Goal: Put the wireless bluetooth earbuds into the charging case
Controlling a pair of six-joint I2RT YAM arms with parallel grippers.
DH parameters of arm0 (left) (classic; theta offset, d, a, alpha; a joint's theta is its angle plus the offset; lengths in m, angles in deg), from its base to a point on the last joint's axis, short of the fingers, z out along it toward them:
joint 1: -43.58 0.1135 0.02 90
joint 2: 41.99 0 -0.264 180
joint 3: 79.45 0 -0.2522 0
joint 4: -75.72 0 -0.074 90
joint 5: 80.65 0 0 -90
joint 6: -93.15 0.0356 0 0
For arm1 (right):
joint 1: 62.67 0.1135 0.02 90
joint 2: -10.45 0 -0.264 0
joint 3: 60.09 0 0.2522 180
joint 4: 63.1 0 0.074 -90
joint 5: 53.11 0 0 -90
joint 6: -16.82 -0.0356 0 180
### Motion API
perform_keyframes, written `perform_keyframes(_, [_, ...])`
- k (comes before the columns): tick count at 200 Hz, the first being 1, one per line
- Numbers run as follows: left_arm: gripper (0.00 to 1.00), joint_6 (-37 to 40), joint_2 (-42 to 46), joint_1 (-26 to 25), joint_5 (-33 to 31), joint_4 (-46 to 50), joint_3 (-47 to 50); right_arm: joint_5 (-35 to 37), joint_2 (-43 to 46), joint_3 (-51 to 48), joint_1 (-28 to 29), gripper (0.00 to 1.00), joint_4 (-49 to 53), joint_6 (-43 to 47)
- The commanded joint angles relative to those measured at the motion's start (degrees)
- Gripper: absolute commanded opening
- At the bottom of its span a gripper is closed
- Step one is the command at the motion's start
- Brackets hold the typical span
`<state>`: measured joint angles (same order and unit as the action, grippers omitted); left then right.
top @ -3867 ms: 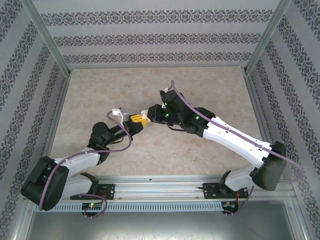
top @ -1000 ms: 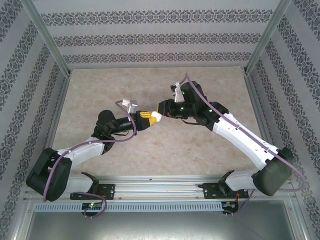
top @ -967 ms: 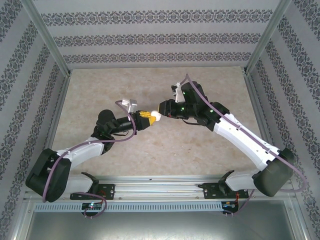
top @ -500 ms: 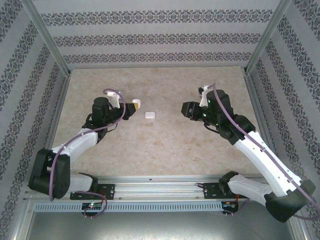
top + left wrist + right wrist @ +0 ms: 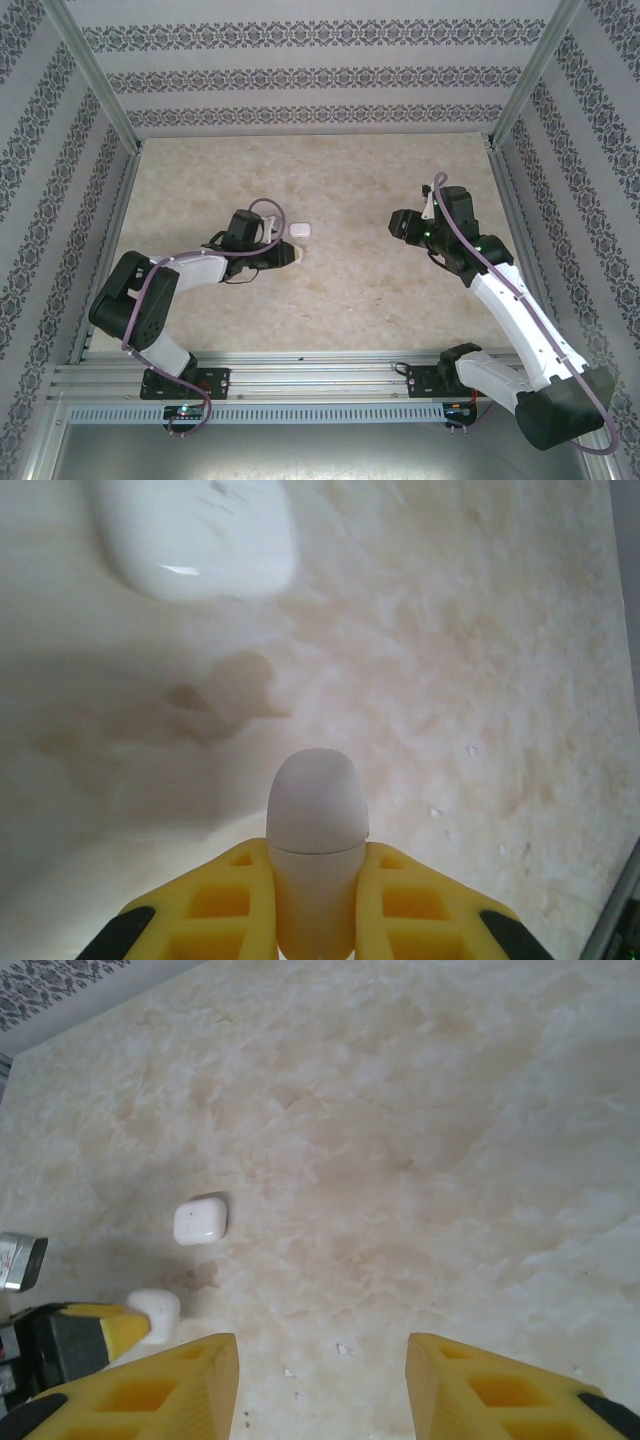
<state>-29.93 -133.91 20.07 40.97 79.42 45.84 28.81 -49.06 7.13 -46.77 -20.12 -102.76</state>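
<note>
The held charging case goes down with my left gripper onto the table next, on the near side of the second case, and is released, since the table below is bare.
My left gripper [image 5: 289, 255] hangs low over the table, shut on a small white rounded charging case [image 5: 317, 820] whose lid is closed and which sticks out past the yellow fingertips. A second closed white case [image 5: 301, 231] lies flat on the table just beyond it, blurred at the top of the left wrist view [image 5: 190, 530] and sharp in the right wrist view [image 5: 200, 1221]. My right gripper [image 5: 397, 224] stands open and holds nothing, well to the right of both cases [image 5: 320, 1345]. The earbuds are out of view.
The marbled beige table [image 5: 330, 300] has patterned walls on three sides and a metal rail [image 5: 320, 375] along the near edge. A few tiny white specks [image 5: 342, 1349] lie on the table under my right gripper.
The two grippers, which met at the centre, have parted. My right gripper opened and drew back to the right. One case now lies on the table; my left gripper dropped low with the other.
</note>
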Motion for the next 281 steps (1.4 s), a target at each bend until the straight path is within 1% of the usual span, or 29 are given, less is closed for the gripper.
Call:
perform_keyframes(1, [0.00, -2.9, -0.2, -2.4, -1.9, 3.0, -0.4, -1.1, -1.0, -1.8, -1.1, 0.49, -2.9, 2.7])
perform_keyframes(17, [0.02, -3.8, -2.5, -3.0, -1.8, 2.2, 0.3, -0.4, -1.6, -2.7, -1.9, 0.53, -3.9, 3.3])
perform_keyframes(32, [0.06, -3.2, -4.6, -2.9, -1.7, 3.1, -0.4, 1.4, -2.0, -3.3, -2.6, 0.62, -4.3, 4.1])
perform_keyframes(44, [0.12, -2.6, -5.8, -3.0, -1.3, 3.8, -1.4, 4.1, -2.1, -3.5, -2.8, 0.68, -4.5, 5.3])
perform_keyframes(54, [0.19, -1.8, -6.0, -3.0, -1.0, 5.1, -2.5, 6.6, -1.9, -3.7, -3.0, 0.73, -4.7, 6.4])
perform_keyframes(60, [0.24, -1.2, -6.0, -3.0, -1.0, 6.7, -3.3, 8.1, -1.8, -3.8, -3.1, 0.84, -4.8, 7.1])
perform_keyframes(65, [0.27, -0.5, -5.8, -3.0, -1.2, 8.2, -4.0, 9.2, -1.7, -3.8, -3.2, 0.88, -5.0, 7.7])
perform_keyframes(93, [0.40, 4.5, -3.0, -2.3, -4.0, 18.3, -8.3, 15.2, -1.1, -4.9, -4.0, 0.94, -6.6, 10.9])
perform_keyframes(101, [0.43, 5.7, -2.1, -1.7, -4.8, 20.7, -9.2, 16.6, -0.9, -5.7, -4.3, 0.98, -7.8, 11.6])
perform_keyframes(115, [0.51, 7.7, -0.7, -0.3, -5.6, 23.5, -10.3, 18.7, 0.1, -8.0, -4.6, 0.98, -10.9, 14.5])
perform_keyframes(124, [0.58, 8.8, 0.3, 0.6, -4.8, 23.3, -10.4, 20.1, 1.1, -10.2, -4.6, 0.98, -14.3, 16.1])
perform_keyframes(134, [0.63, 9.8, 1.5, 1.9, -3.5, 21.9, -10.0, 22.3, 2.4, -12.9, -4.6, 0.98, -18.0, 17.7])
perform_keyframes(147, [0.66, 11.3, 3.3, 3.5, -3.0, 20.8, -9.7, 24.2, 3.8, -16.8, -4.9, 0.98, -23.5, 20.2])
perform_keyframes(166, [0.69, 15.4, 6.2, 5.8, -3.6, 20.6, -10.3, 23.4, 4.1, -22.5, -5.8, 0.98, -31.9, 24.5])
perform_keyframes(176, [0.72, 18.0, 7.9, 7.2, -4.8, 20.9, -10.8, 22.5, 3.7, -24.8, -6.6, 0.98, -35.5, 25.7])
perform_keyframes(186, [0.80, 20.9, 9.4, 8.5, -7.0, 21.2, -11.4, 21.8, 2.6, -26.5, -7.7, 0.98, -38.3, 25.1])
perform_keyframes(190, [0.88, 22.1, 10.0, 9.0, -8.1, 21.4, -11.7, 21.4, 2.2, -27.0, -8.2, 0.98, -39.4, 24.7])
perform_keyframes(193, [0.97, 23.1, 10.5, 9.3, -8.9, 21.3, -11.8, 20.9, 1.7, -27.5, -8.6, 0.98, -40.3, 24.4])
perform_keyframes(196, [1.00, 24.0, 10.9, 9.6, -9.5, 21.2, -12.0, 20.5, 1.4, -28.0, -9.1, 0.98, -41.2, 24.1])
perform_keyframes(217, [1.00, 29.8, 12.1, 11.2, -15.1, 20.6, -13.2, 19.0, -1.0, -31.2, -11.3, 0.98, -48.8, 22.3])
perform_keyframes(235, [1.00, 31.5, 11.9, 12.0, -21.3, 18.2, -12.7, 18.0, -3.6, -33.4, -12.7, 0.98, -56.0, 22.1])
perform_keyframes(244, [1.00, 31.4, 11.9, 12.4, -24.5, 15.6, -11.6, 17.7, -5.4, -35.4, -13.3, 0.98, -59.9, 22.9])
perform_keyframes(256, [1.00, 31.4, 12.4, 12.9, -27.0, 12.1, -9.5, 16.8, -8.6, -37.3, -13.7, 0.98, -67.2, 24.4])
perform_keyframes(269, [1.00, 31.9, 13.4, 13.1, -28.8, 7.3, -6.0, 15.4, -10.5, -36.3, -14.3, 0.98, -68.5, 25.6])
perform_keyframes(281, [1.00, 33.2, 14.6, 13.4, -30.6, 1.3, -1.5, 14.7, -13.6, -36.4, -14.5, 0.98, -73.9, 26.3])
